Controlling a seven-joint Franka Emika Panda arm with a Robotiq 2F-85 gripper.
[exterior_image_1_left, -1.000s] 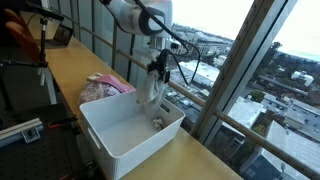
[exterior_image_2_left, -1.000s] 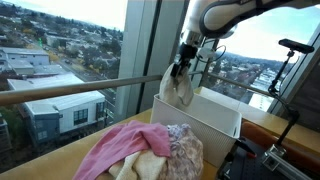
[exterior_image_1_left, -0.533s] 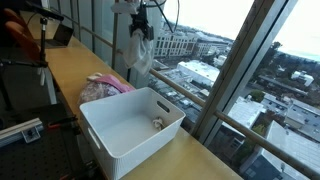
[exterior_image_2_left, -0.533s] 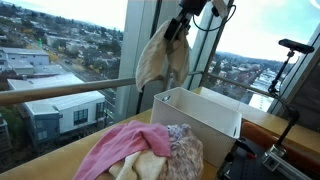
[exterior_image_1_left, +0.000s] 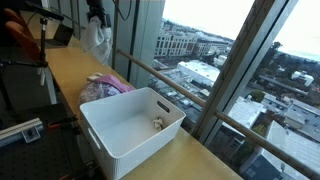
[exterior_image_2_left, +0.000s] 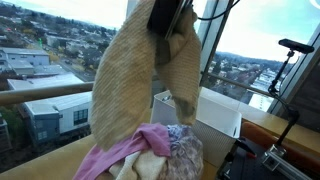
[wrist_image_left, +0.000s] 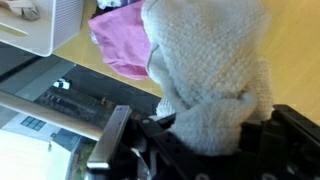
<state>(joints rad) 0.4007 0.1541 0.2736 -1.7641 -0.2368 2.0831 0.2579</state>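
My gripper lowers the cream knitted cloth (exterior_image_1_left: 96, 40) onto the pink and patterned clothes pile next and releases it there, since the pile lies below the hanging cloth.
My gripper (exterior_image_1_left: 97, 14) is shut on a cream knitted cloth (exterior_image_1_left: 96, 40) and holds it high above the wooden table, over the pile of clothes (exterior_image_1_left: 104, 88). The cloth hangs down long and fills much of an exterior view (exterior_image_2_left: 140, 75). In the wrist view the cloth (wrist_image_left: 205, 70) is bunched between my fingers (wrist_image_left: 200, 130), with the pink cloth (wrist_image_left: 120, 40) of the pile below. A white plastic bin (exterior_image_1_left: 130, 130) stands on the table beside the pile; a small item (exterior_image_1_left: 157, 124) lies inside it.
A pink and patterned clothes pile (exterior_image_2_left: 150, 155) lies next to the bin (exterior_image_2_left: 215, 110). Large windows with a railing (exterior_image_1_left: 190, 90) run along the table's far edge. A tripod and camera gear (exterior_image_1_left: 30, 60) stand at the table's near side.
My gripper has lifted the cream cloth up out of the bin and carried it sideways, from above the bin to above the clothes pile.
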